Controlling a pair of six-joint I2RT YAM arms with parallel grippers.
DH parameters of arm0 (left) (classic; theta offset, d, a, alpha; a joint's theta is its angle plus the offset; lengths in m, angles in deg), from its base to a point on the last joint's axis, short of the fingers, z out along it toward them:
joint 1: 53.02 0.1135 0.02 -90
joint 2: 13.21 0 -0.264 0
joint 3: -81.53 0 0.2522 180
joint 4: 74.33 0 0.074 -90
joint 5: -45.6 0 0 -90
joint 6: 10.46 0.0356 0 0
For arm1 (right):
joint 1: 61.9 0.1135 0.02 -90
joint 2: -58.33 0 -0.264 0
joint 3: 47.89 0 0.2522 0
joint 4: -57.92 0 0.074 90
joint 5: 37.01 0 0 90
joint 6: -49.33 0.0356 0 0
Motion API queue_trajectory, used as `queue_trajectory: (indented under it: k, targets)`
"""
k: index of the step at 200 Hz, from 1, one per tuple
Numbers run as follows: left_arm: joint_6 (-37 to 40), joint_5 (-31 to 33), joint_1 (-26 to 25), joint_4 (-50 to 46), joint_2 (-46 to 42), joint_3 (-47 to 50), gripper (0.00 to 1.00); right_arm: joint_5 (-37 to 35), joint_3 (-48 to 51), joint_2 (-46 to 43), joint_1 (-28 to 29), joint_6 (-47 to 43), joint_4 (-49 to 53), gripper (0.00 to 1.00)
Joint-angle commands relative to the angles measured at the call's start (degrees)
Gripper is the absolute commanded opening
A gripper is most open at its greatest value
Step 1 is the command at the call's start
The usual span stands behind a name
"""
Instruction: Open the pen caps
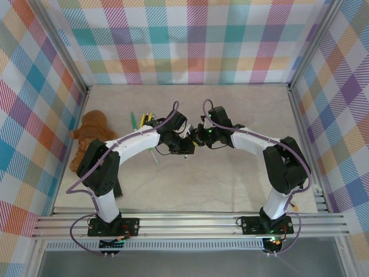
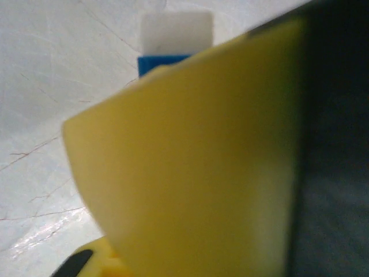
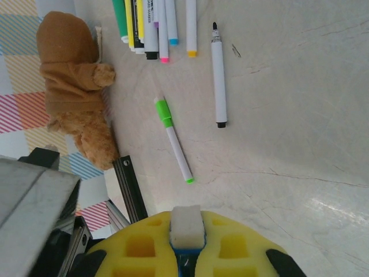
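Note:
The cap goes away from the left gripper and down with my right gripper next, and comes free on the tabletop beneath that gripper's own arm, clear of the pens.
My right gripper (image 3: 187, 231) is shut on a blue pen cap, whose white end (image 3: 187, 224) sticks out between the yellow fingers. In the top view both grippers meet at mid-table, the left gripper (image 1: 184, 141) tip to tip with the right gripper (image 1: 200, 135). In the left wrist view a blurred yellow finger (image 2: 202, 173) hides the jaws; beyond it shows the blue pen cap (image 2: 157, 62) with its white end. On the table lie a green-capped pen (image 3: 173, 140), an uncapped black pen (image 3: 218, 75) and a bunch of several pens (image 3: 153, 29).
A brown teddy bear (image 3: 72, 86) lies left of the pens, near the left wall (image 1: 92, 135). The bunch of pens (image 1: 144, 120) and the green pen (image 1: 154, 154) sit beside and partly under the left arm. Aluminium rails run along the table's edges.

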Motion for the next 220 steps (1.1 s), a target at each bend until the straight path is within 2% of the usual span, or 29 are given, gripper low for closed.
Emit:
queue_trajectory:
  k: [1, 20, 36, 53, 69, 81, 95, 124, 147, 181, 220]
  targets:
    - [0.6, 1.5, -0.3, -0.7, 0.4, -2.1, 0.00, 1.3, -1.6, -0.2, 0.5, 0.4, -0.8, 0.00]
    - [0.7, 1.7, -0.3, -0.6, -0.5, -1.6, 0.00, -0.5, -1.9, -0.3, 0.5, -0.5, 1.2, 0.00]
    - [0.9, 0.7, -1.4, 0.0, -3.4, 0.7, 0.00, -4.6, -3.1, -0.2, -1.0, -1.6, 4.6, 0.00]
    - [0.5, -1.1, -9.4, -1.4, -9.9, 6.2, 0.00, -9.2, -7.4, 1.9, -8.2, -3.1, 10.1, 0.00]
    - [-2.1, 1.7, -19.8, -4.7, -16.7, 10.7, 0.00, -6.5, -12.2, 6.7, -17.8, -2.2, 10.5, 0.00]
    - [-4.6, 3.6, -21.8, -6.6, -22.2, 13.9, 0.00, -6.3, -17.1, 10.1, -20.6, -3.0, 12.5, 0.00]
    - [-4.6, 8.5, -19.2, -9.6, -26.7, 15.5, 0.00, -4.5, -22.4, 13.6, -20.5, -4.0, 14.8, 0.00]
    - [-1.2, 10.7, -6.3, -9.7, -26.6, 13.3, 0.00, -5.4, -22.4, 14.7, -18.0, -5.2, 15.2, 0.00]
    - [1.6, 12.0, 0.2, -8.8, -18.6, 7.1, 0.00, -6.6, -19.1, 13.8, -16.7, -6.3, 15.3, 0.00]
    - [5.2, 12.3, 4.3, -10.2, -2.2, -6.1, 0.00, -11.9, -15.9, 12.9, -13.7, -8.8, 17.5, 0.00]
    - [5.3, 23.1, 6.4, -17.2, 13.4, -20.6, 0.00, -20.2, -17.2, 14.0, -10.2, -13.3, 22.5, 0.00]
